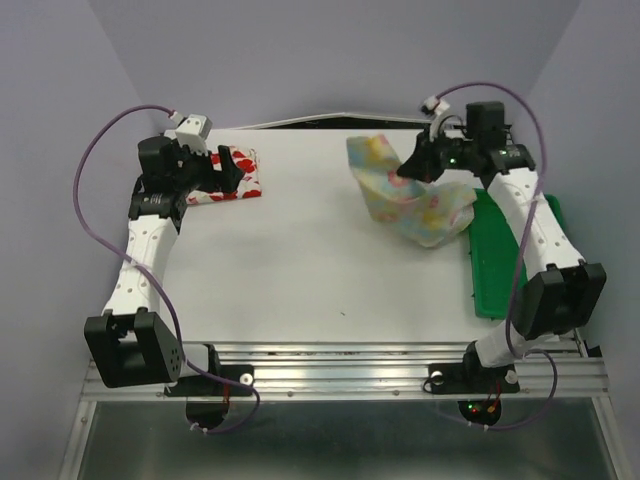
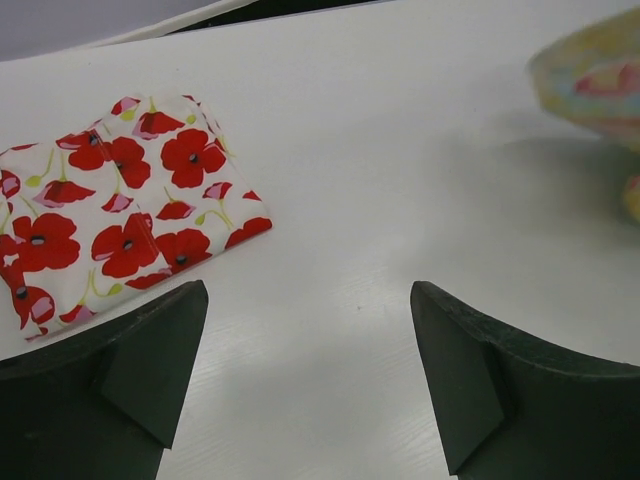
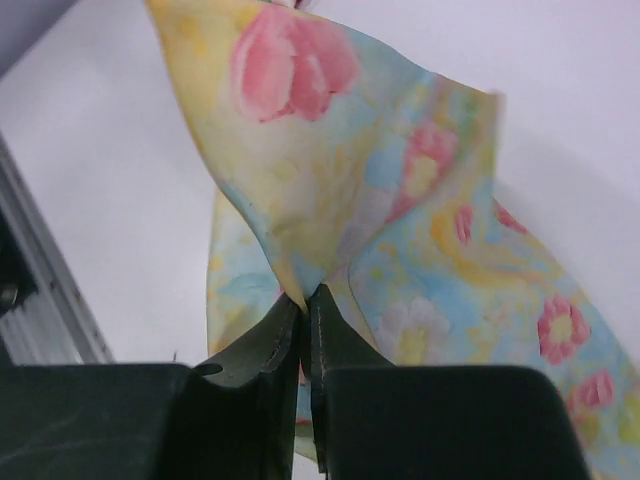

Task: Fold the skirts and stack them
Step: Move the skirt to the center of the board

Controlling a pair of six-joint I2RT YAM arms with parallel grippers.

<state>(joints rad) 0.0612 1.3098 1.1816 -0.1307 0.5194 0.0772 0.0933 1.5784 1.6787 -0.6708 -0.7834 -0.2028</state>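
I need to move my left gripper to the right in the top view, back and down to the pale yellow skirt's loose edge next, because that edge hangs unheld.
The white skirt with red flowers lies folded flat at the far left of the table; it also shows in the left wrist view. My left gripper hovers over it, open and empty. The pale yellow skirt with pastel flowers is at the far right, partly lifted off the table. My right gripper is shut on a pinched fold of it, and the cloth hangs and drapes from the jaws.
A green plastic tray lies along the table's right edge, under my right arm. Purple cables loop above both arms. A metal rail runs along the near edge.
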